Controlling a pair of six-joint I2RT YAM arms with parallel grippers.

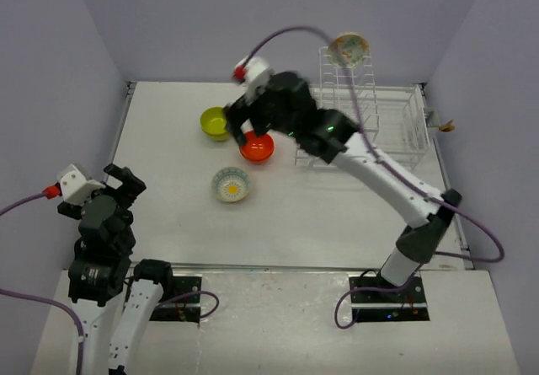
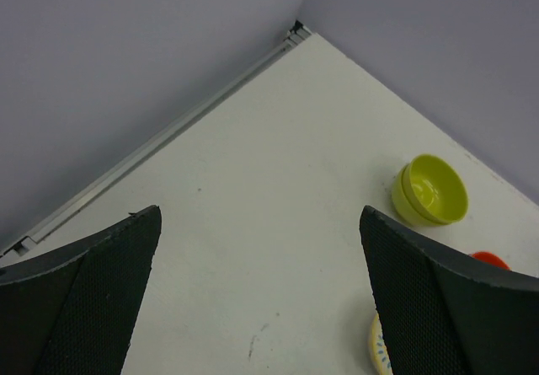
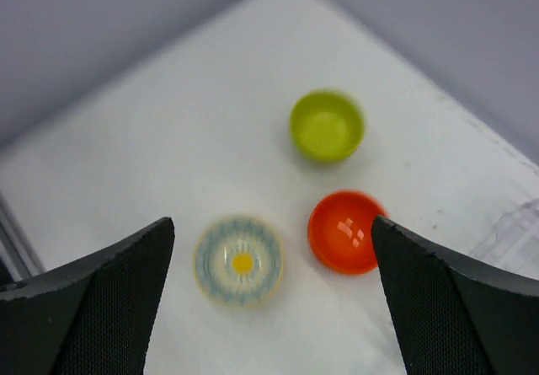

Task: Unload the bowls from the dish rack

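The floral cream bowl is the only one still at the rack, so the right gripper should next swing outward and across to it and tilt onto the floral cream bowl's rim (image 1: 357,41).
Three bowls stand on the white table: a lime-green bowl (image 1: 216,123), an orange-red bowl (image 1: 258,147) and a cream bowl with a blue ring pattern and yellow centre (image 1: 231,184). A fourth, floral cream bowl (image 1: 348,49) sits tilted on top of the tall upright part of the white wire dish rack (image 1: 396,118). My right gripper (image 1: 242,131) hovers open and empty above the green and orange bowls. The right wrist view shows the green (image 3: 327,125), orange (image 3: 344,231) and patterned (image 3: 239,260) bowls below my right gripper (image 3: 271,223). My left gripper (image 1: 128,183) is open and empty at the near left.
The left wrist view shows my open left gripper (image 2: 261,215) over bare table, with the green bowl (image 2: 429,191) at the right. Purple-grey walls close in the table on the left, back and right. A purple cable (image 1: 295,31) arcs above the rack.
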